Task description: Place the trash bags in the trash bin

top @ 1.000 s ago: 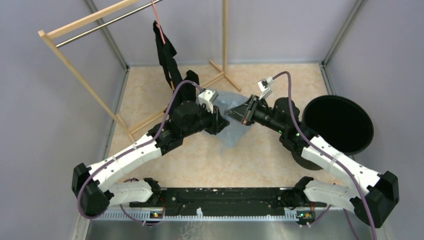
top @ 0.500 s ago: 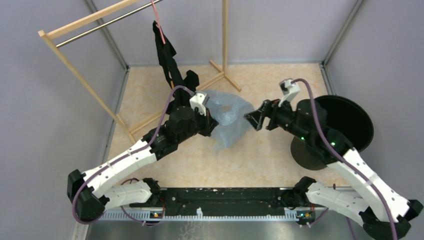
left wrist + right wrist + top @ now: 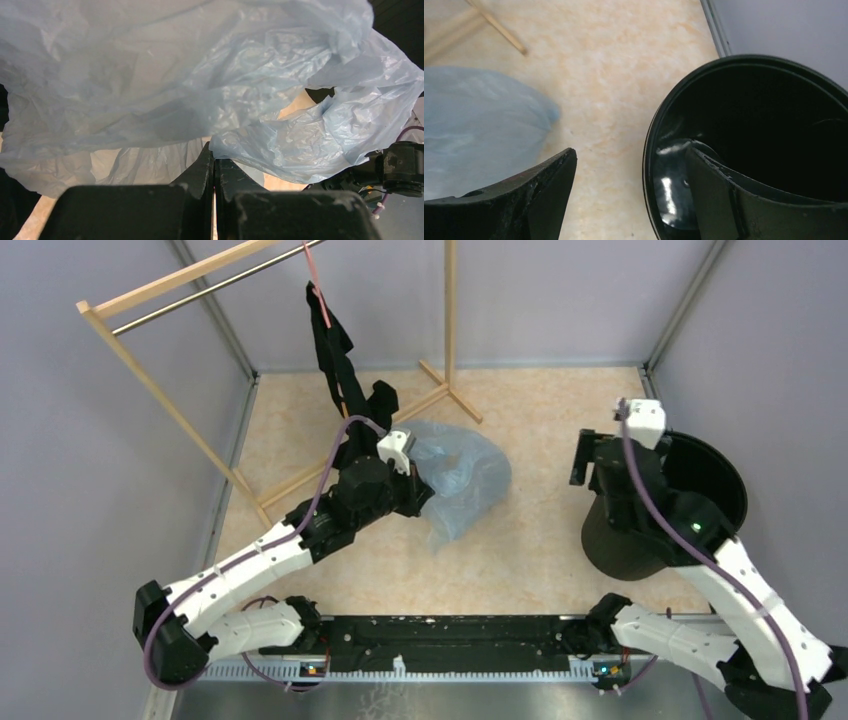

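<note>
The bin's rim (image 3: 645, 167) on the side facing the bag (image 3: 474, 130) already shows between the two fingers of the right gripper, so the open right gripper should lower onto it next.
The pale blue see-through trash bag (image 3: 465, 478) lies crumpled on the floor in the middle and fills the left wrist view (image 3: 200, 75). My left gripper (image 3: 416, 483) is shut, pinching an edge of the film at its tips (image 3: 214, 156). The black round trash bin (image 3: 690, 502) sits at the right. My right gripper (image 3: 588, 460) hangs open by the bin's left rim. In the right wrist view (image 3: 630, 159) that rim (image 3: 650, 145) shows between the two fingers, nothing is held, and the bag (image 3: 474, 130) lies off to the left.
A wooden clothes rack (image 3: 160, 300) spans the back left, its foot (image 3: 450, 395) reaching towards the middle. A black garment (image 3: 335, 355) hangs from it just behind the left gripper. Grey walls close in the floor on three sides.
The right gripper let go of the bag, opened, and swung back right to the bin's rim. The left gripper closed on the bag, which has spread wider on the floor.
</note>
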### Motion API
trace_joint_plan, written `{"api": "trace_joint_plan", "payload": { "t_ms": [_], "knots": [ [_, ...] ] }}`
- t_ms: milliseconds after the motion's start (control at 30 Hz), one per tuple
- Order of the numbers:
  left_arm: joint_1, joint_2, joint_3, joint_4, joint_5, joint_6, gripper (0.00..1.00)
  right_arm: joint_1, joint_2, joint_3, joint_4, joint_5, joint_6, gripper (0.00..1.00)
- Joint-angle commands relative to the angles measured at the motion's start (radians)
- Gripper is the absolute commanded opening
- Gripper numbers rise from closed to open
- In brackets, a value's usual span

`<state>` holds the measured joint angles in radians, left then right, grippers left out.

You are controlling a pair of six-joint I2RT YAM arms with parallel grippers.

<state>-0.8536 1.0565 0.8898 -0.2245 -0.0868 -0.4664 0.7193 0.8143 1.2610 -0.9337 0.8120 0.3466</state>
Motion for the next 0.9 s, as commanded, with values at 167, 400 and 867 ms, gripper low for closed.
{"api": "trace_joint_plan", "payload": {
  "t_ms": [167, 400, 867],
  "knots": [
    [-0.001, -0.092, -0.001, -0.039, -0.037, -0.007, 0.00, 0.002, 0.043, -0.135, -0.041, 0.022, 0.067, 0.60],
    [-0.001, -0.122, 0.006, -0.082, -0.073, 0.013, 0.00, 0.002, -0.013, -0.183, 0.077, -0.029, -0.026, 0.35],
    [-0.001, -0.274, 0.017, -0.252, -0.152, -0.012, 0.00, 0.002, 0.141, -0.183, 0.473, -0.588, -0.159, 0.00]
  ]
}}
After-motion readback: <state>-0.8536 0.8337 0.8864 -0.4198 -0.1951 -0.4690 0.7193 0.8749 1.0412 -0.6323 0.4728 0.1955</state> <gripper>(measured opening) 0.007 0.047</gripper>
